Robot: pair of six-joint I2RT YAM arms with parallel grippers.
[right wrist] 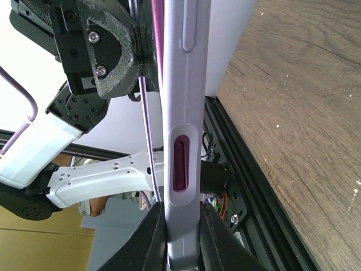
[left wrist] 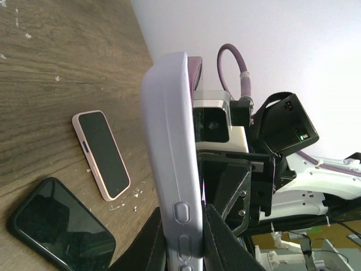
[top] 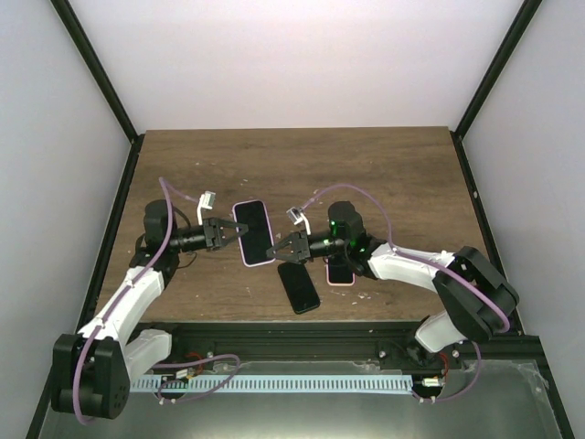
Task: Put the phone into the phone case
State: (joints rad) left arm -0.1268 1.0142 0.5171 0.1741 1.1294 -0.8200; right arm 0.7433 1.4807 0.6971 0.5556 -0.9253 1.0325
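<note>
I will lower my left gripper with the lilac case [top: 251, 233] onto the open tabletop beside the bare black phone and release the case there, because the wood there is clear.
A lilac phone case [top: 251, 233] is held off the table between both grippers, its dark face up. My left gripper [top: 235, 230] is shut on its left long edge; in the left wrist view the jaws [left wrist: 183, 231] pinch the case [left wrist: 172, 141] near its side buttons. My right gripper [top: 272, 250] is shut on its lower right edge; in the right wrist view the jaws [right wrist: 181, 226] clamp the case [right wrist: 183, 84] below a magenta slot. A bare black phone [top: 299, 286] lies flat on the table below the case and also shows in the left wrist view [left wrist: 59, 226]. I cannot tell whether the held case is empty.
A second phone in a pink case [top: 340, 272] lies flat on the wood under my right arm and also shows in the left wrist view [left wrist: 101, 153]. Black frame posts border the table. A black rail [top: 366, 343] runs along the near edge.
</note>
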